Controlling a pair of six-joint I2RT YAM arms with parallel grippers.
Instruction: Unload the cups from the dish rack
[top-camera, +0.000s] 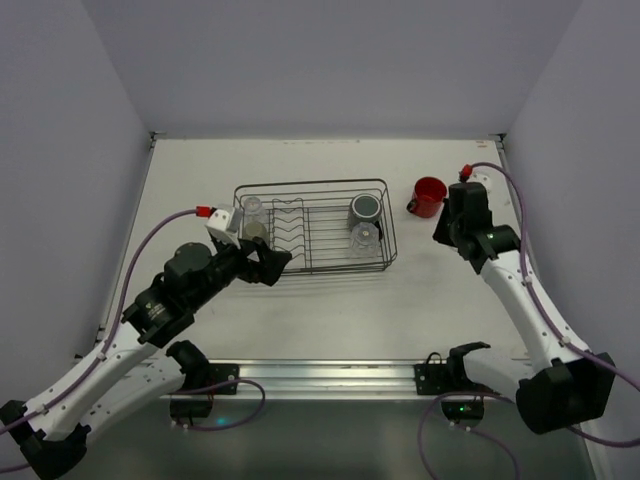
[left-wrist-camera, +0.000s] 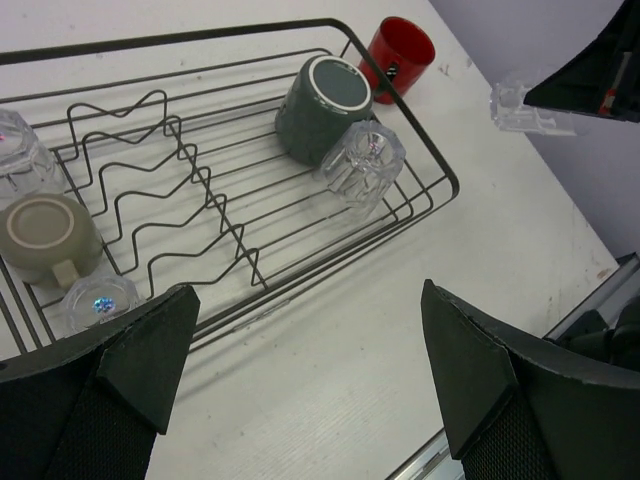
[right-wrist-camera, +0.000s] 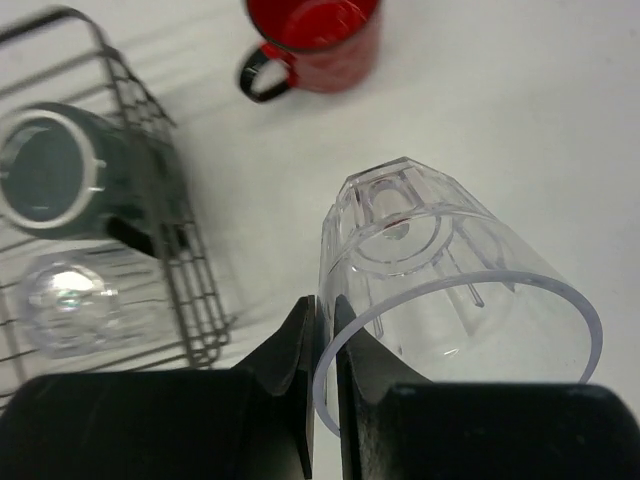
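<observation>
I need to lower the glass in my right gripper onto the bare tabletop below on the red mug's near side, clear of mug and rack, then release the glass's rim.
The black wire dish rack stands mid-table. It holds a dark grey-green mug upside down, a clear glass beside it, an olive-tan cup and a clear glass at its left end. The red mug stands on the table right of the rack. My right gripper is shut on the rim of a clear glass, held above the table near the red mug. My left gripper is open and empty over the table by the rack's near left corner.
The left wrist view shows the rack's rim, wavy dividers, the olive-tan cup and a third small glass at the near left. White walls close the table on three sides. A metal rail runs along the near edge.
</observation>
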